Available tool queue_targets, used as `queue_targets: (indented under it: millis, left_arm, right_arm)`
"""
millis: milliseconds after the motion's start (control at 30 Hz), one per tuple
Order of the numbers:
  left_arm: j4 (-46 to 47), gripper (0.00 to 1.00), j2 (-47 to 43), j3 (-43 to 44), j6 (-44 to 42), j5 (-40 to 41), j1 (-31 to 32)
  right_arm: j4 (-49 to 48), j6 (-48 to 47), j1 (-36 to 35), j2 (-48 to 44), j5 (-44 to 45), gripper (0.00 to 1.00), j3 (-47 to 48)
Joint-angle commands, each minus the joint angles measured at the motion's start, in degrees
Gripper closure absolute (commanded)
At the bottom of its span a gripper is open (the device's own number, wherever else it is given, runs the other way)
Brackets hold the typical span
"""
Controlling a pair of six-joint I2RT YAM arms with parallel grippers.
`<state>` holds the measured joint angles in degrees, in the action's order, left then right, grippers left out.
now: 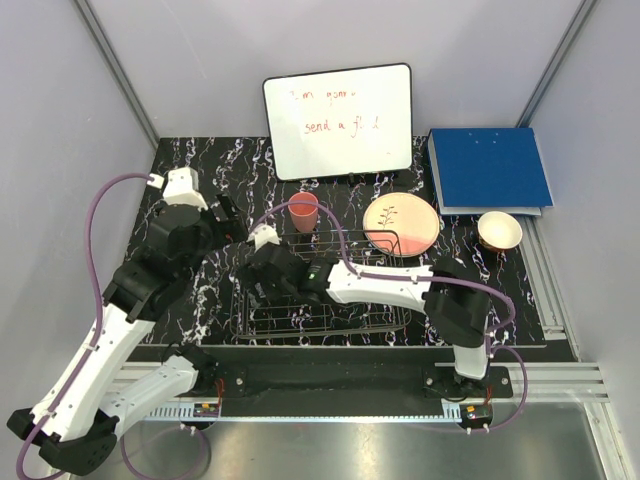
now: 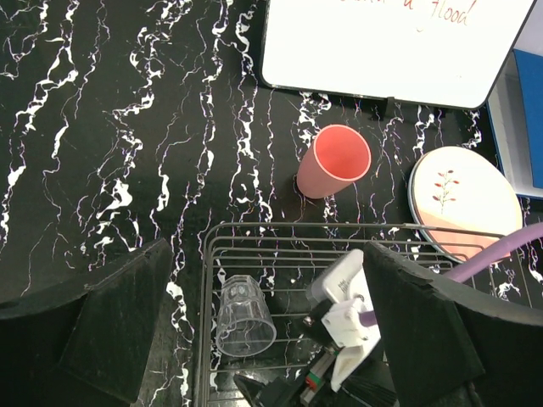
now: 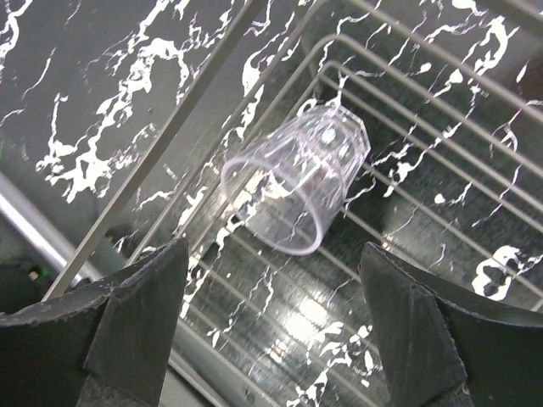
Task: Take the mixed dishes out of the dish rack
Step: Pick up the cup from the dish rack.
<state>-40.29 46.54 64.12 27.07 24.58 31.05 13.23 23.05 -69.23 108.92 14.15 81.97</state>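
Note:
The glass's opening faces my fingers. My right gripper will move down and to the right in its wrist view, onto the glass rim's side facing mid-rack.
The dish rack of dark wire sits at the table's near middle. A small clear glass lies on its side on the grid at the rack's left end. My right gripper hangs open just over it. In the right wrist view the glass lies ahead of the spread fingers, touching neither. My left gripper is open above the table left of the rack, holding nothing. A pink cup stands upright behind the rack. A cream plate with a pink band lies by its back right corner. A cream bowl sits far right.
A whiteboard stands propped at the back centre and a blue binder lies at the back right. The right arm stretches across the rack, its purple cable looping over the rack's back edge. Grey walls close in both sides.

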Motion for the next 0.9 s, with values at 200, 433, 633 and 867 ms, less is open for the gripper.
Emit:
queue_targets:
  millis: [200,433,633,867]
  left_arm:
    - [2.15,0.01,-1.63,-0.84,0.44,-0.23,0.06]
    - [2.15,0.01,-1.11,-0.92,0.7,-0.67,-0.02]
    - [2.15,0.01,-1.89,-1.45,0.7,-0.5,0.07]
    - [2.15,0.01,-2.16,-1.63,0.79,-0.67,0.06]
  right_arm:
    - [1.09,-0.99,1.91,4.28,6.68,0.16,2.58]
    - [-1.11,-0.55,2.96,5.15,7.38,0.2,1.61]
    - [-1.28,-0.64,3.23,7.44,5.27,0.5,2.66]
    - [-1.37,0.33,3.14,7.27,4.65,1.0,1.96]
